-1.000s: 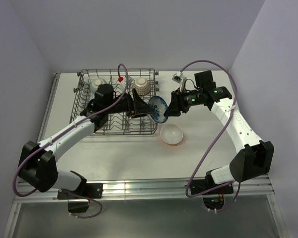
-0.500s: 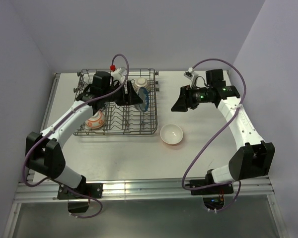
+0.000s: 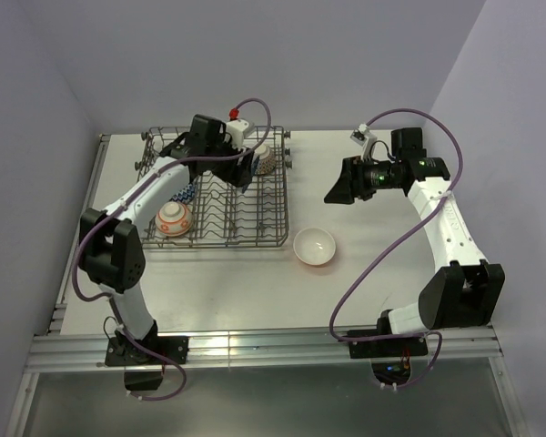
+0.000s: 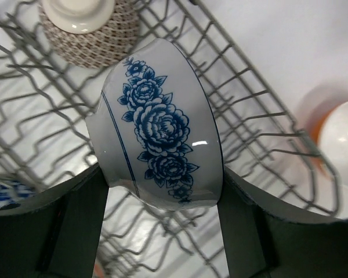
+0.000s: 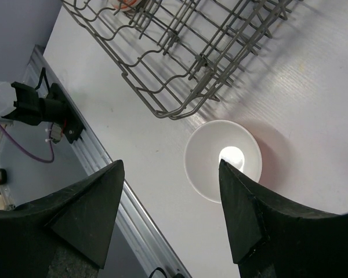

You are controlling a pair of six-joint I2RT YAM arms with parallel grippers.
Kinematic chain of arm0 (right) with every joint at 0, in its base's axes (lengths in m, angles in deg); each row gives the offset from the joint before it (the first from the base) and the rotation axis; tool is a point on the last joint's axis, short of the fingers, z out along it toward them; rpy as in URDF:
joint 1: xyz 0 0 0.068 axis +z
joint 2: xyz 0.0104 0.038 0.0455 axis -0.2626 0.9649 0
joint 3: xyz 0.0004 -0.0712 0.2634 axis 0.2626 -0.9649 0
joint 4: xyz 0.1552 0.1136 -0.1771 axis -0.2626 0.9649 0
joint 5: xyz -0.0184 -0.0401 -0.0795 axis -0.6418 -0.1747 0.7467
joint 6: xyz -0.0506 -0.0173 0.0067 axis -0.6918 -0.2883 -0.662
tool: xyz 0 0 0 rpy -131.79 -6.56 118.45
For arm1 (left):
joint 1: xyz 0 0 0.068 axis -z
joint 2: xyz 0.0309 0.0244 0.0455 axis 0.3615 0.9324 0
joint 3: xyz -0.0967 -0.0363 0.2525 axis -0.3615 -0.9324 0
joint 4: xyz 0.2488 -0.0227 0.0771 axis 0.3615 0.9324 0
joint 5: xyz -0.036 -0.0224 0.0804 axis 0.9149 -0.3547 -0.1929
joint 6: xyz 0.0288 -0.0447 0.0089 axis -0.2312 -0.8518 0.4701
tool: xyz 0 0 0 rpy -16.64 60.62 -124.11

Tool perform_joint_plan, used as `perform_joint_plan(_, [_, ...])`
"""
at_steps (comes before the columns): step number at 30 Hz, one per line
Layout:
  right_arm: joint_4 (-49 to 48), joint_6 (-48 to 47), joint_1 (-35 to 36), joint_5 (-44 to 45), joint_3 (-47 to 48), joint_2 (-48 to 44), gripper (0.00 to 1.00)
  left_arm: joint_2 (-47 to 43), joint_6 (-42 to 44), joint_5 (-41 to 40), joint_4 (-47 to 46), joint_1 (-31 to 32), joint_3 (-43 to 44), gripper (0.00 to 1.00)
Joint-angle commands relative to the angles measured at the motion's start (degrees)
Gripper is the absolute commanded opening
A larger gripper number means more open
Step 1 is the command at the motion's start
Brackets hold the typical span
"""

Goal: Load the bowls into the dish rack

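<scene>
Empty rack wires (image 4: 230,117) beside the grey-brown bowl are below the left gripper, to its right in the top view, so the robot next turns the gripper and lowers it there to release.
My left gripper (image 3: 242,171) is shut on the blue-white flowered bowl (image 4: 162,124) and holds it on its side over the back right part of the dish rack (image 3: 214,244). In the top view the gripper mostly hides this bowl. An upturned grey-brown patterned bowl (image 3: 262,157) sits in the rack's back corner, just beyond it, and also shows in the left wrist view (image 4: 87,26). A red-orange patterned bowl (image 3: 175,218) rests in the rack's front left. A white bowl with an orange outside (image 3: 315,246) stands upright on the table right of the rack. My right gripper (image 3: 337,189) is open and empty, above the table.
A blue-patterned piece (image 3: 189,189) shows in the rack under my left arm. In the right wrist view the rack's corner (image 5: 168,114) and the white bowl (image 5: 223,159) lie below the open gripper (image 5: 171,165). A metal rail (image 3: 255,344) runs along the table's near edge.
The blue-white bowl passed from between both grippers to my left gripper alone, which carried it left and back over the rack. My right gripper let go and drew back to the right.
</scene>
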Motion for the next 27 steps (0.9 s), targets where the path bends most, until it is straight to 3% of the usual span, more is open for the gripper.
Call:
perform_joint_plan(1, [0.3,-1.2,-0.3,-0.8,-0.3,-1.3,0.73,1.3,10.8,-5.1,-1.0,0.5,5.8,0.0])
perform_joint_plan(11, [1.2,-2.0,-0.4,0.0,-0.9,-1.3,0.74,6.1,25.0,-12.0,-4.7,4.4,6.9,0.0])
perform_joint_plan(27, [2.0,-2.8,-2.9,0.4,-2.7,-1.3,0.74,16.2,28.0,-16.2,-10.4,5.4,13.4,0.0])
